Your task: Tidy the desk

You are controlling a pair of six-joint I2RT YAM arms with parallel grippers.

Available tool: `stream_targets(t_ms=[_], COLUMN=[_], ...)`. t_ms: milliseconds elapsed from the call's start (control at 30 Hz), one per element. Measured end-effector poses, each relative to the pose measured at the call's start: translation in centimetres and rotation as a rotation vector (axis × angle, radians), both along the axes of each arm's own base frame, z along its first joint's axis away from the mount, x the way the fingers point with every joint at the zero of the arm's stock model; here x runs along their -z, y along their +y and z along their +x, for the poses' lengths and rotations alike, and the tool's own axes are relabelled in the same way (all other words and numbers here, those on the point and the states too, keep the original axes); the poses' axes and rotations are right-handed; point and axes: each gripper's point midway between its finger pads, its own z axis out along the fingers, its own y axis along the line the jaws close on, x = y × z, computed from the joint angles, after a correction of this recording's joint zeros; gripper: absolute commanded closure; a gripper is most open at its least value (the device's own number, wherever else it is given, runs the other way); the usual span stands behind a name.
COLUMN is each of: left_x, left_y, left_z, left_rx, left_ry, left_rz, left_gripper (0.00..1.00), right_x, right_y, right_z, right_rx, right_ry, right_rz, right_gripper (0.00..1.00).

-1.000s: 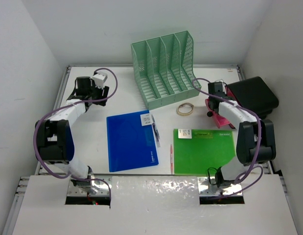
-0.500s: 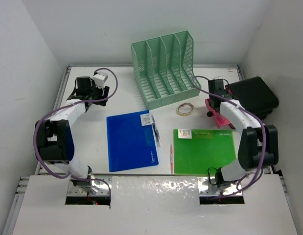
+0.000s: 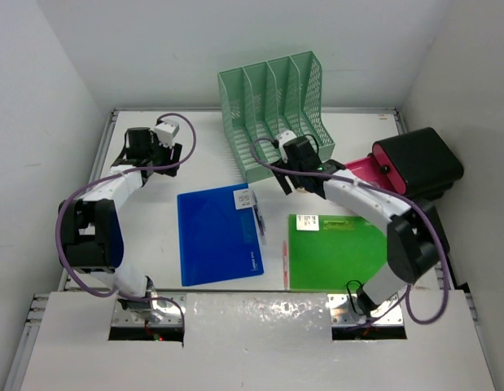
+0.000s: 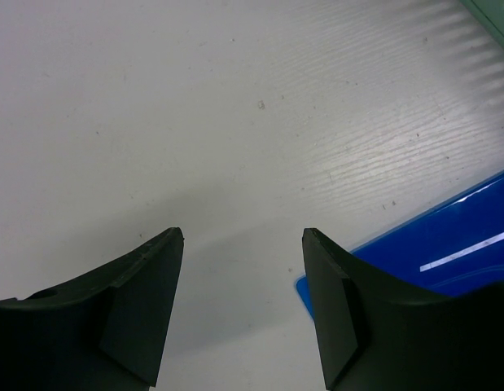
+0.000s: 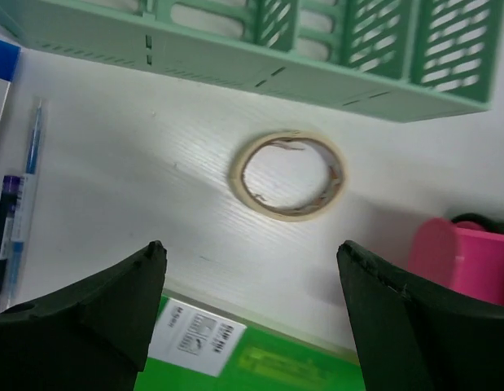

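My right gripper moves down next, its fingers narrowing astride the tape roll's side facing the pens, since the tape roll lies with its hole open.
The white desk holds a blue folder, a green folder, pens and a mint-green file rack. My right gripper hangs open and empty over bare desk, just short of a beige tape roll that lies in front of the rack. In the top view the right gripper is between the rack and the green folder, and its arm hides the tape. My left gripper stands open and empty above bare desk at the far left.
A black case with a pink part sits at the right edge; its pink side shows near the tape. Pens lie left of the right gripper. A blue folder corner is beside the left fingers. Walls enclose the desk.
The right arm swung left from the pink-and-black case to the tape roll, and its jaws opened wide. The case's pink part now rests against the black part. The left arm stayed still.
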Motion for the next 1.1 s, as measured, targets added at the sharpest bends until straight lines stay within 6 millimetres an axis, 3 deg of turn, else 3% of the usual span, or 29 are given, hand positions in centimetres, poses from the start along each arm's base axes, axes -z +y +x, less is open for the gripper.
stream_targets(t_ms=[67, 233, 333, 433, 633, 900, 1067, 1100], left_x=[0.0, 0.3, 0.3, 0.3, 0.3, 0.3, 0.3, 0.3], left_y=[0.0, -0.1, -0.1, 0.0, 0.0, 0.0, 0.0, 0.0], left_z=[0.0, -0.1, -0.1, -0.1, -0.1, -0.1, -0.1, -0.1], left_rx=[0.0, 0.002, 0.001, 0.0, 0.0, 0.0, 0.001, 0.001], left_ry=[0.0, 0.01, 0.01, 0.008, 0.009, 0.009, 0.008, 0.008], left_rz=[0.0, 0.001, 0.002, 0.004, 0.004, 0.004, 0.006, 0.006], left_gripper=[0.42, 0.42, 0.42, 0.42, 0.42, 0.42, 0.42, 0.42], right_x=[2.2, 6.5, 8.8, 10.6, 11.4, 13.7, 13.8, 13.8], right_y=[0.5, 1.7, 2.3, 1.1, -1.1, -0.7, -0.1, -0.1], right_z=[0.3, 1.8, 3.6, 3.8, 4.6, 4.4, 4.6, 4.7], right_rx=[0.034, 0.089, 0.114, 0.142, 0.183, 0.151, 0.119, 0.116], right_ry=[0.037, 0.118, 0.152, 0.196, 0.222, 0.282, 0.279, 0.279], right_rz=[0.031, 0.06, 0.068, 0.069, 0.108, 0.133, 0.158, 0.157], right_gripper=[0.23, 0.5, 0.56, 0.59, 0.65, 0.74, 1.0, 1.0])
